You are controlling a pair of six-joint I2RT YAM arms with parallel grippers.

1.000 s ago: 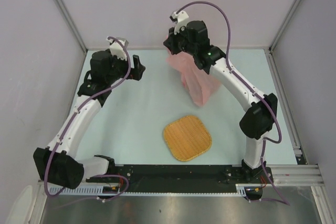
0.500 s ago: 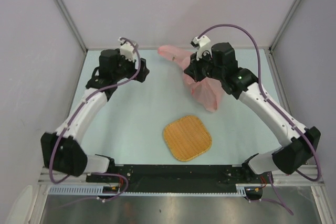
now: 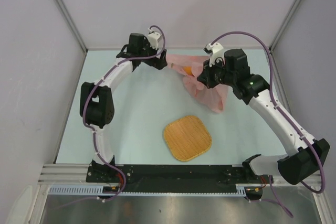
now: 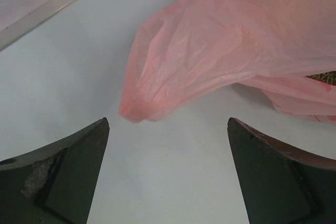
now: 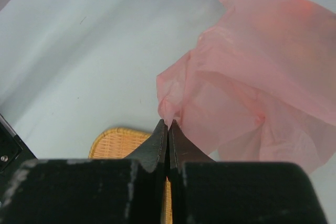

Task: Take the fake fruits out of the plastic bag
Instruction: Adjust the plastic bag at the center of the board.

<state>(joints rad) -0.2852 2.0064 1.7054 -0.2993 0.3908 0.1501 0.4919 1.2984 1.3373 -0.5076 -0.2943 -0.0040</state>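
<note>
My left gripper is open and should move away from my base toward the bag, so that its open fingers come around the bag's drooping corner.
The pink plastic bag hangs crumpled over the far middle of the table. My right gripper is shut on a pinch of its film, holding it up. A small orange fake fruit shows at the bag's upper left part; the other fake fruits are hidden. My left gripper is open just left of the bag. In the left wrist view a drooping corner of the bag lies just ahead of that gripper, apart from both fingers. A dark netted patch peeks from under the bag's fold.
The square woven orange-tan mat lies flat on the pale table nearer the arms, and it shows below the shut fingers as the mat. Metal frame posts and white walls bound the table on three sides.
The left arm has swung far forward and right, up to the bag. The right arm has moved right and lower with the bag, which now spreads wider toward the left gripper.
</note>
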